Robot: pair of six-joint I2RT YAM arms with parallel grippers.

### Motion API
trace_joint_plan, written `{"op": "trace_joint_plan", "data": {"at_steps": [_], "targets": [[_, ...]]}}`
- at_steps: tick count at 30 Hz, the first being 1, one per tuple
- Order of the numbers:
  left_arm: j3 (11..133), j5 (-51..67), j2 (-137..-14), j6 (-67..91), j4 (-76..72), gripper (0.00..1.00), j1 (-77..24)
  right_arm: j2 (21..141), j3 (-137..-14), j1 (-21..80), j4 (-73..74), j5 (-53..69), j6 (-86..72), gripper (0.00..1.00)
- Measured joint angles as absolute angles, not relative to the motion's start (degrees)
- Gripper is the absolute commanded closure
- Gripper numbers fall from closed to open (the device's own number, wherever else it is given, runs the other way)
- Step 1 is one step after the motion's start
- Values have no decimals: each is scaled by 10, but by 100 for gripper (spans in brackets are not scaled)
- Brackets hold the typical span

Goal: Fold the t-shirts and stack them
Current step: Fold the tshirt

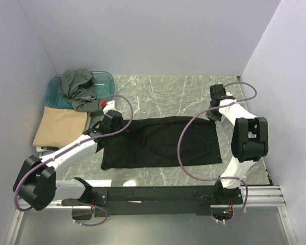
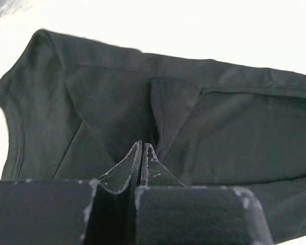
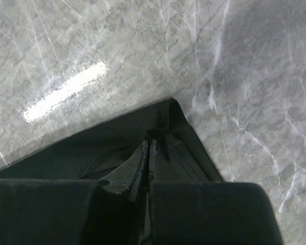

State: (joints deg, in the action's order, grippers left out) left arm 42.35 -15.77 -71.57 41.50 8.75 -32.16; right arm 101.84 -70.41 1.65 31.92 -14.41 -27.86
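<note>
I will next move my right gripper back along the short side of the black t-shirt. I will let go of the t-shirt's gathered corner on the flat cloth (image 1: 212, 133), because that cloth lies spread out toward the base.
A black t-shirt (image 1: 163, 143) lies spread across the middle of the marble table, partly folded into a wide rectangle. My left gripper (image 1: 112, 121) is at its far left corner. In the left wrist view the gripper (image 2: 143, 144) is shut, and a crease of the black t-shirt (image 2: 234, 132) runs up to its tips. My right gripper (image 1: 213, 115) is at the far right corner. The right wrist view shows that gripper (image 3: 149, 142) shut, with the corner of the black t-shirt (image 3: 92, 153) gathered at its tips. A tan t-shirt (image 1: 61, 126) lies folded at the left. A grey-olive t-shirt (image 1: 79, 89) lies crumpled.
A translucent teal tub (image 1: 107, 77) stands at the back left with the grey-olive shirt heaped in it. White walls close in the left, back and right sides. The arms' black base rail (image 1: 158, 195) runs along the near edge.
</note>
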Motion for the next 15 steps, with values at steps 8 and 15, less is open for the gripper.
{"op": "trace_joint_plan", "data": {"at_steps": [8, 15], "targets": [[383, -181, -636, 449, 124, 100, -334, 993, -690, 17, 317, -150, -281, 100], [368, -207, -566, 479, 156, 100, -336, 952, -659, 17, 324, -155, -281, 100]]}}
